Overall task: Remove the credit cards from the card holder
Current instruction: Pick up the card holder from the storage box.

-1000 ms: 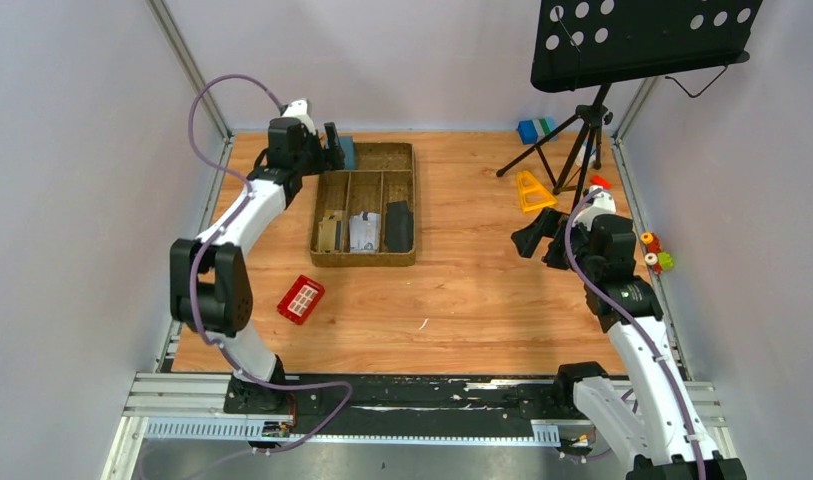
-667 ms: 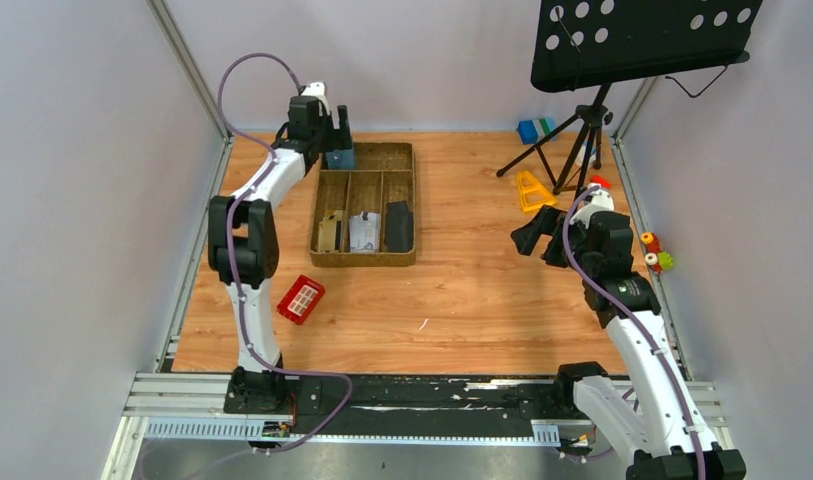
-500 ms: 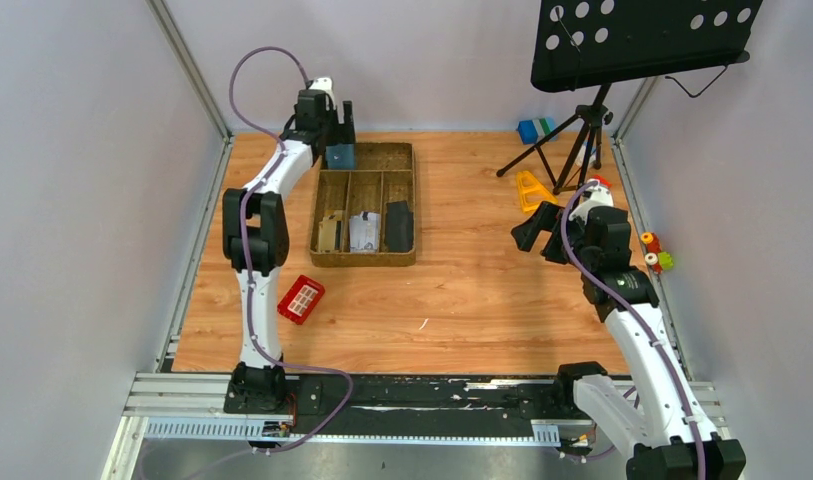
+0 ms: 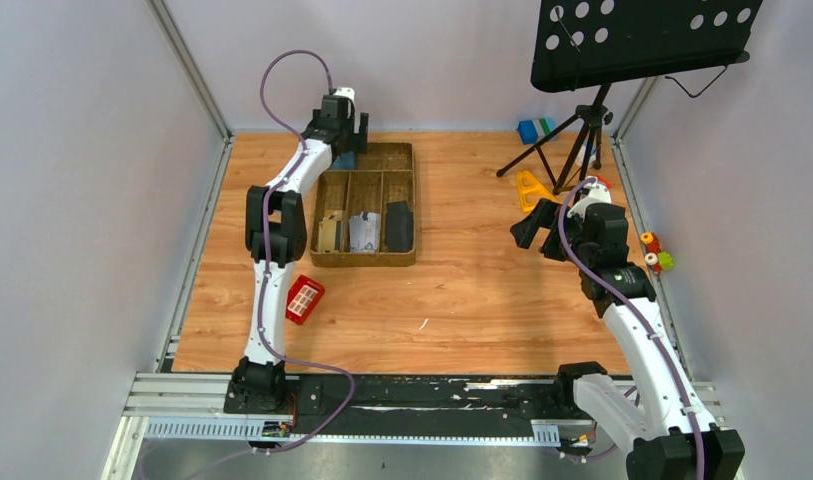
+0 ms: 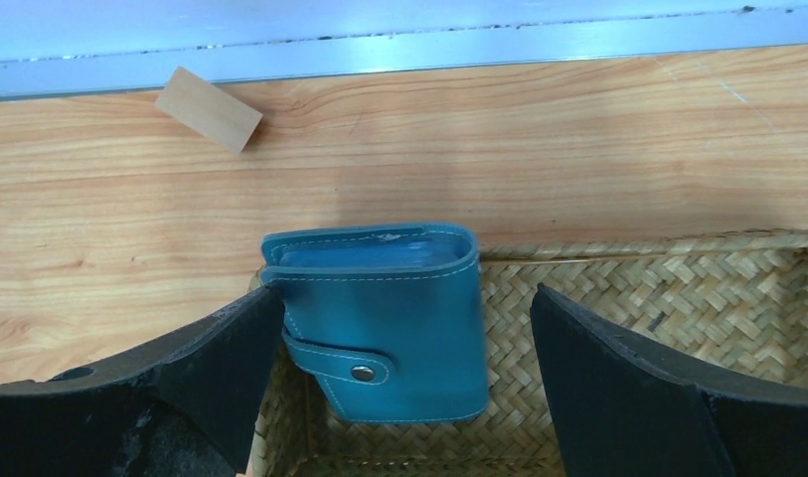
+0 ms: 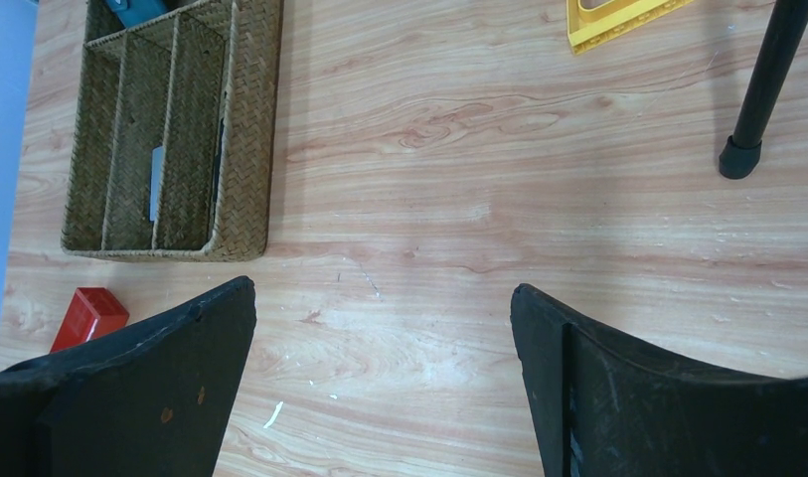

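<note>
The card holder (image 5: pixel 380 318) sits between my open fingers, its side edges facing them, so my left gripper should next lower around both its sides and close.
The card holder (image 5: pixel 380 318) is a blue wallet, folded shut with its snap strap fastened, lying in the far-left corner of the brown woven tray (image 5: pixel 678 318). My left gripper (image 5: pixel 404 298) is open and straddles it, with the left finger at the wallet's edge. In the top view the left gripper (image 4: pixel 348 130) hangs over the wallet (image 4: pixel 344 158). A tan card (image 4: pixel 330 232) and a pale grey card (image 4: pixel 364 230) stand in the tray's near compartments. My right gripper (image 4: pixel 537 232) is open and empty over bare table, as the right wrist view (image 6: pixel 382 288) shows.
The tray (image 4: pixel 364 262) also holds a dark flat item (image 4: pixel 399 225). A red block (image 4: pixel 301 298) lies near the left arm. A music stand tripod (image 4: pixel 582 140), a yellow triangle (image 4: pixel 532 190) and a blue-green block (image 4: pixel 533 130) stand far right. A wooden block (image 5: pixel 209 108) lies by the back wall.
My left arm has stretched out and moved a little right, lowering its gripper over the wallet. The right gripper has shifted slightly away.
</note>
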Available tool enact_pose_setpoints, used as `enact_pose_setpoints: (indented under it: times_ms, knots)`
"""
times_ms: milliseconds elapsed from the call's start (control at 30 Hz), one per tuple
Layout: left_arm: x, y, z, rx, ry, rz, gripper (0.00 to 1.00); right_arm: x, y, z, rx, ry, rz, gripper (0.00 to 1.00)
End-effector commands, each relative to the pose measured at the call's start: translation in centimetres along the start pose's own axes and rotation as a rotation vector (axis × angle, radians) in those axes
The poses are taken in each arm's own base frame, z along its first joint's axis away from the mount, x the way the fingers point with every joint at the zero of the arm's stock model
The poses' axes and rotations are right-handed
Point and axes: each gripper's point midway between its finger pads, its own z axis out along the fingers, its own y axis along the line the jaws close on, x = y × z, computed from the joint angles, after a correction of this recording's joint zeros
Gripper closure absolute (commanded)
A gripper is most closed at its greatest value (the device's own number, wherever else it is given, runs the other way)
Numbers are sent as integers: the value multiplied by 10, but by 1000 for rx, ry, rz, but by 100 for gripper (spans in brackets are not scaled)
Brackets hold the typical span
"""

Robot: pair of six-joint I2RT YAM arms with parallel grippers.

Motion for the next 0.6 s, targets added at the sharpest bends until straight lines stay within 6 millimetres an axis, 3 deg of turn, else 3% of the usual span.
enact_pose_setpoints:
  times_ms: [0, 233, 333, 433, 567]
  knots:
    - [1, 13, 3, -59, 15, 22, 0, -30, 15, -5, -47, -91, -13, 0]
    - [17, 23, 9, -118, 60, 44, 4, -28, 16, -6, -54, -87, -14, 0]
    - [23, 22, 12, -115, 73, 44, 10, -30, 16, -7, -50, -94, -21, 0]
    - [18, 19, 10, -100, 62, 34, 23, -30, 16, -7, -52, -92, -20, 0]
    - [-5, 15, -6, -68, -1, 12, 35, -28, 16, -6, -58, -88, -14, 0]
